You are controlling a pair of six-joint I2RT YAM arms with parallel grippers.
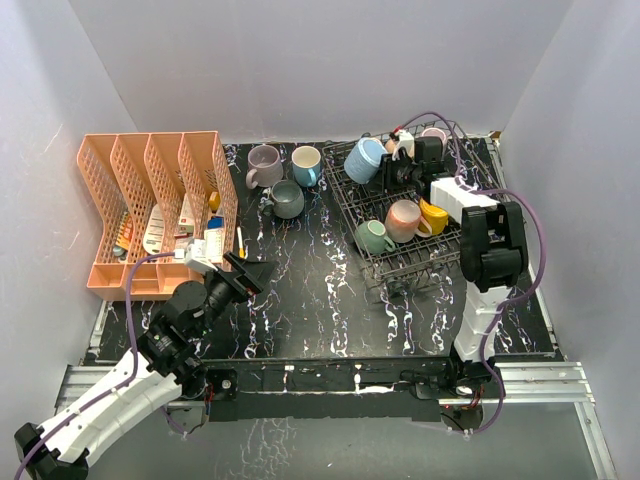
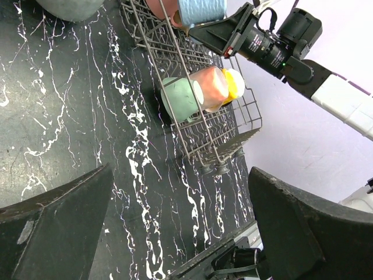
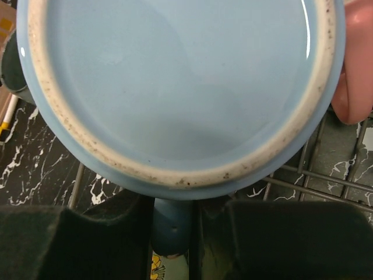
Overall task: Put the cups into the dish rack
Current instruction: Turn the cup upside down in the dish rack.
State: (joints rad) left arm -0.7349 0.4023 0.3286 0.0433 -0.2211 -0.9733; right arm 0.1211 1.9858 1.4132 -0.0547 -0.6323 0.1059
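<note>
Next, my right gripper lowers the light blue cup from above the rack into the rack's far corner, shifting to the left in the top view.
The dish rack (image 1: 418,262) stands at the right of the table. Green (image 1: 374,237), pink (image 1: 403,220) and yellow (image 1: 434,215) cups lie in its near part. My right gripper (image 1: 389,171) is shut on the handle (image 3: 172,227) of a light blue cup (image 1: 364,159), which it holds tilted over the rack's far left corner. That blue cup's base (image 3: 180,87) fills the right wrist view. Mauve (image 1: 264,166), blue-and-white (image 1: 306,165) and grey (image 1: 287,199) cups stand on the table left of the rack. My left gripper (image 1: 250,272) hangs open and empty above the table (image 2: 145,146).
An orange divided organiser (image 1: 155,215) with small items in it stands at the left. Another pinkish cup (image 1: 436,135) sits at the rack's far side behind the right arm (image 1: 490,245). White walls close in the table on three sides.
</note>
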